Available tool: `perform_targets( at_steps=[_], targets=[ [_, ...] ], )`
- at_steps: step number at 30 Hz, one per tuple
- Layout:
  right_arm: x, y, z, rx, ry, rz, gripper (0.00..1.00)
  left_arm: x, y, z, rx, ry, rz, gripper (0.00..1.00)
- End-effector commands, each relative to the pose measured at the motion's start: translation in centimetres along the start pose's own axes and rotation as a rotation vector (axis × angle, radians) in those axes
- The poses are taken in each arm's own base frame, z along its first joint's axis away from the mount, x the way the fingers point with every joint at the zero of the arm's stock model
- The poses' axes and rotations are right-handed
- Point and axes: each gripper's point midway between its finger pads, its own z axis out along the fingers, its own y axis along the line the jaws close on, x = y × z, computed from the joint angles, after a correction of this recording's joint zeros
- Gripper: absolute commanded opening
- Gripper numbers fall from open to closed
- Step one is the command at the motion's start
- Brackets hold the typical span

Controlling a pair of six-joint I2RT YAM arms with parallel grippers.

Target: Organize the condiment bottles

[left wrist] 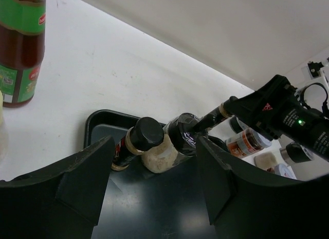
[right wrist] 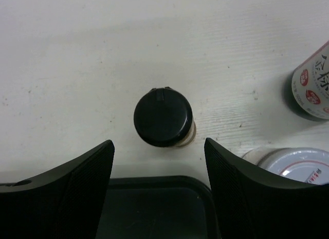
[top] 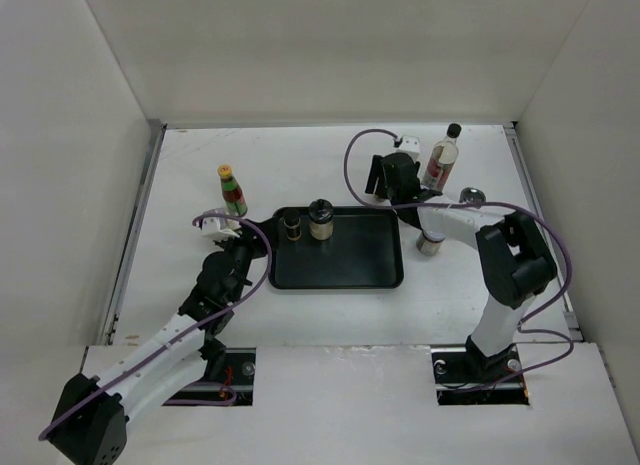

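Note:
The black lid of the jar still sits just beyond the fingers. My right gripper eases outward next until its open fingers are on either side of that lid.
A black tray holds two black-lidded jars, one dark and one with pale powder. My left gripper is open and empty at the tray's left edge, facing them; its wrist view shows the dark jar and the powder jar beyond the fingers. The yellow-capped sauce bottle stands left of the tray. My right gripper is open above a black-lidded jar just off the tray's far right corner. The tall clear black-capped bottle stands right of it.
A white-lidded jar and another small jar stand right of the tray, partly under my right forearm. The white-lidded jar and the tall bottle's base lie close to the right finger. White walls enclose the table.

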Motion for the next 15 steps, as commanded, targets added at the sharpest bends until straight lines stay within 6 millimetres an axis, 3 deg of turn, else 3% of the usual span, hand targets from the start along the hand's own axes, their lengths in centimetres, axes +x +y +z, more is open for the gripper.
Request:
perform_targets(
  at_steps=[1, 9, 15],
  targets=[
    [-2.7, 0.7, 1.1, -0.003, -0.052, 0.006, 0.75, -0.2, -0.8, 0.2, 0.036, -0.002, -0.042, 0.63],
    [-3.9, 0.8, 1.9, 0.013, -0.110, -0.013, 0.61, 0.3, -1.2, 0.5, 0.058, 0.020, -0.043, 0.63],
    [-5.2, 0.7, 1.4, 0.027, -0.146, -0.038, 0.37, 0.5, -1.0, 0.6, 0.056, 0.025, -0.040, 0.63]
  ],
)
